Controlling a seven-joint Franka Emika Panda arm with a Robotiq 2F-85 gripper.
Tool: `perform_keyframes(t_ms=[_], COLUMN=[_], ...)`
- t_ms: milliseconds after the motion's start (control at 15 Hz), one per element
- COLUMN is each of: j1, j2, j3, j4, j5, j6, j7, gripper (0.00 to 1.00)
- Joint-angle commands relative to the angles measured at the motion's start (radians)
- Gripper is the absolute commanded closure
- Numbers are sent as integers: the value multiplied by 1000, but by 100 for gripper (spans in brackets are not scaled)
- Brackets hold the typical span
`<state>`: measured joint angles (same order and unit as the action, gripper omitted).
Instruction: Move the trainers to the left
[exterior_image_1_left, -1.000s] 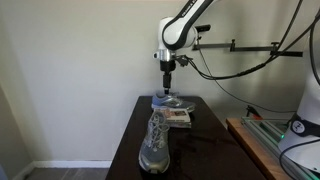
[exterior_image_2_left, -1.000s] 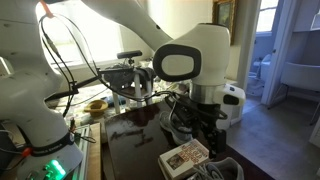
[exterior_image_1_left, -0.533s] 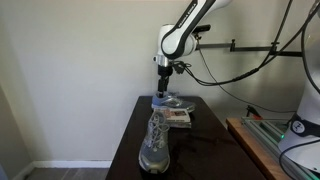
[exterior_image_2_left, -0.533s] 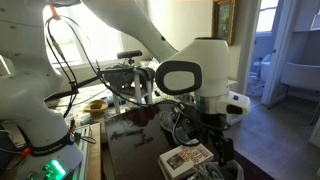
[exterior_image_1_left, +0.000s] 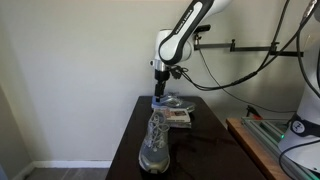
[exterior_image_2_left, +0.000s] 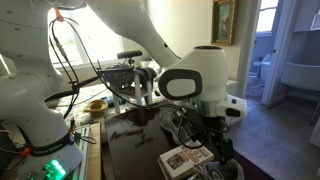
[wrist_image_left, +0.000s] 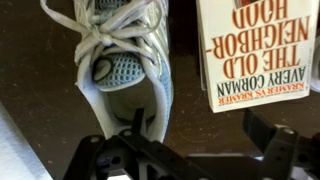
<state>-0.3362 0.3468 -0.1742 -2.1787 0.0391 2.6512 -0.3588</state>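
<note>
One finger is over the shoe's opening. My gripper should next close on the rear trainer's collar edge (exterior_image_1_left: 162, 101) (wrist_image_left: 162, 112) by the book.
Two grey mesh trainers sit on the dark table (exterior_image_1_left: 128, 140): one near the front edge (exterior_image_1_left: 152, 142), the other further back (exterior_image_1_left: 168, 102) beside a book. The wrist view looks down into the rear trainer (wrist_image_left: 122, 55), showing its white laces and open heel. My gripper (exterior_image_1_left: 160, 90) hangs just above that rear trainer, clear of it. In the wrist view the gripper (wrist_image_left: 199, 128) stands open, with bare table between its fingers (wrist_image_left: 138, 126); the shoe's heel lies at the left finger. The arm's bulk hides most of the shoes in an exterior view, where the gripper (exterior_image_2_left: 215, 148) hangs by the book.
A white paperback book (wrist_image_left: 255, 50) lies right of the rear trainer, also seen in both exterior views (exterior_image_1_left: 179, 117) (exterior_image_2_left: 186, 157). A wooden bench with gear (exterior_image_1_left: 262, 140) stands beside the table. Cables and a camera boom (exterior_image_1_left: 240, 45) hang behind the arm.
The arm has drifted slightly sideways over the rear trainer, leftward in the view from the table's front. The gripper stays open; shoes and book have not moved.
</note>
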Motion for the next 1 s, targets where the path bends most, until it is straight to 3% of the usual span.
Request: perform_keyframes(t_ms=[0,67,133,267,800,933], j1=[-18,-18,-17,-14,-22,-27], j2=[34,40,45,54,69,70], j3=[18,17,16,9,9,11], j4=[28,30,34,40,57,64], j5=[7,3,0,-13,-14,-10], j6=[10,8,8,5,-5,-14], j7=[-23,-20,-18,-10,-7,-6], gripper=[0,5,26,31,89,99])
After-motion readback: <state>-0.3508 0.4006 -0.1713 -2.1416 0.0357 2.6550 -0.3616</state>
